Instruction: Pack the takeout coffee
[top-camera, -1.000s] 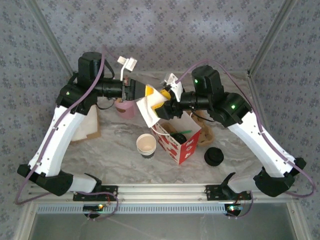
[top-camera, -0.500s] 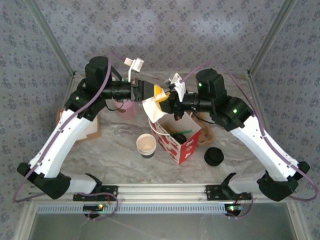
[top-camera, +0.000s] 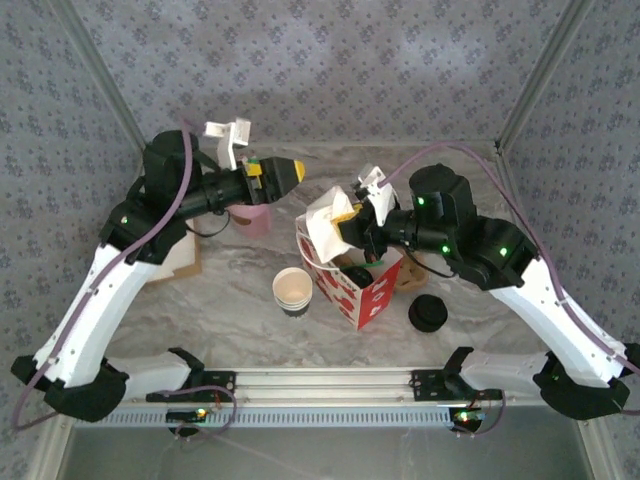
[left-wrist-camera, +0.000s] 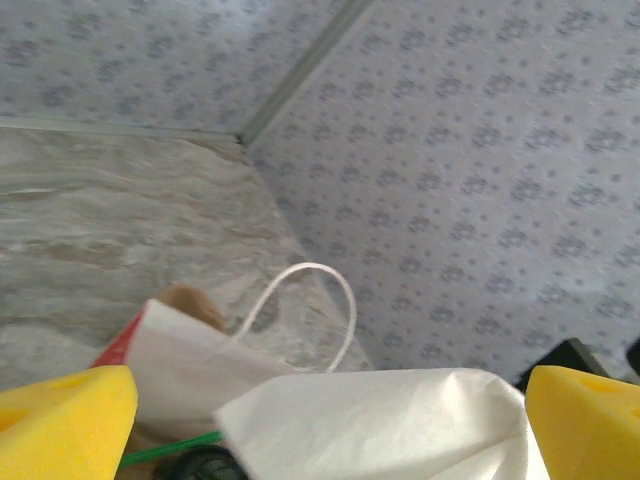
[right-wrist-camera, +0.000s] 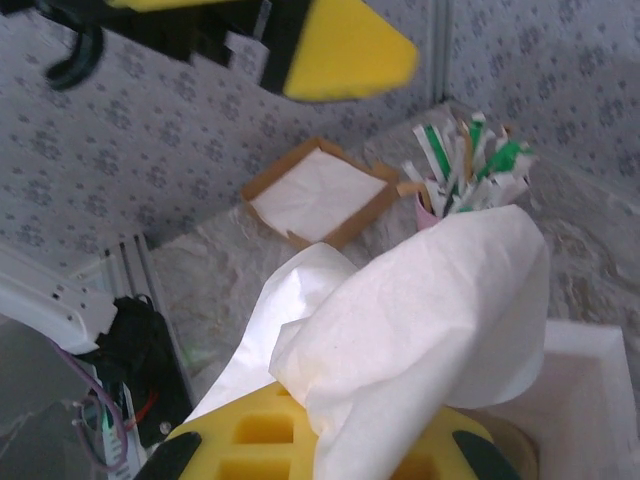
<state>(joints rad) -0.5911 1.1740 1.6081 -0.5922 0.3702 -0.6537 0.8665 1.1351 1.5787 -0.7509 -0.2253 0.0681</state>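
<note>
My right gripper is above the bag's opening (top-camera: 350, 259) (right-wrist-camera: 562, 400). It should tip downward next, lower the white napkin into that opening and let go of it there.
A red-and-white paper bag (top-camera: 365, 297) stands open at the table's middle. Inside it shows the black lid of the takeout coffee (top-camera: 361, 272) beside a green stick; the cup's body is hidden. My right gripper (top-camera: 346, 214) hangs just above the bag's mouth, shut on a white napkin (top-camera: 324, 226) that droops over the bag's left rim. The right wrist view has the napkin (right-wrist-camera: 420, 300) pinched between the yellow pads (right-wrist-camera: 250, 445). My left gripper (top-camera: 283, 172) stands wide open to the left of the napkin, apart from it, its yellow pads (left-wrist-camera: 62, 425) spread around nothing.
A lidless stack of white cups (top-camera: 292, 290) stands left of the bag. Loose black lids (top-camera: 427, 313) lie to its right. A pink cup of stirrers (top-camera: 251, 219) sits behind, and a brown napkin tray (right-wrist-camera: 320, 195) lies at the left under my left arm.
My left gripper has opened, let go of the napkin and drawn back to the left. My right gripper has shut on the napkin and carried it down toward the bag.
</note>
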